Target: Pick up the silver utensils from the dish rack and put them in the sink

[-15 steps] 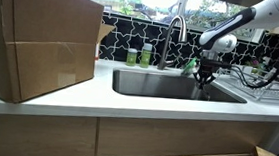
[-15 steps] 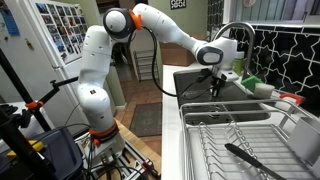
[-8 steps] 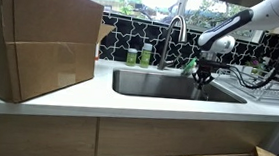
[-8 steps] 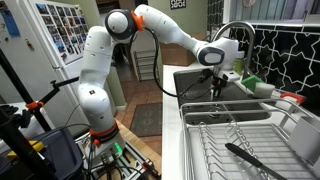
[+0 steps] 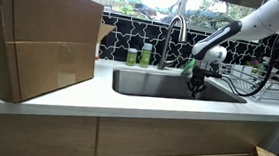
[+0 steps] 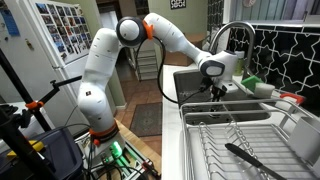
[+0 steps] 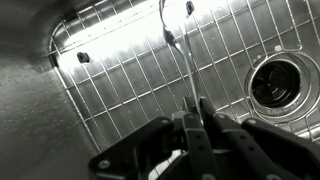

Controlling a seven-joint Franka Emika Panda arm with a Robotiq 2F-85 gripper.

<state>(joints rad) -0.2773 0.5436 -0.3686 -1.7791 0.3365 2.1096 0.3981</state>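
I need to lower my gripper deeper into the sink (image 5: 144, 84) next, toward the wires beside the drain, and release, as the wire grid lies open below the thin silver utensil.
My gripper (image 5: 195, 87) hangs low inside the sink (image 5: 144, 84), also seen in an exterior view (image 6: 222, 92). In the wrist view the jaws (image 7: 196, 106) are shut on a thin silver utensil (image 7: 180, 55) that points down toward a wire grid (image 7: 120, 75) on the sink floor, its tip near or on the grid. The drain (image 7: 278, 82) lies to the right. The chrome dish rack (image 6: 235, 140) stands beside the sink and shows at the edge of the other view (image 5: 276, 92).
A long black utensil (image 6: 252, 160) lies in the rack. The curved faucet (image 5: 173, 33) rises behind the basin, with green bottles (image 5: 139, 56) beside it. A large cardboard box (image 5: 37, 40) stands on the counter next to the sink.
The gripper has gone down deeper into the sink with the utensil and shifted slightly toward the basin's middle; the arm's forearm has dropped lower.
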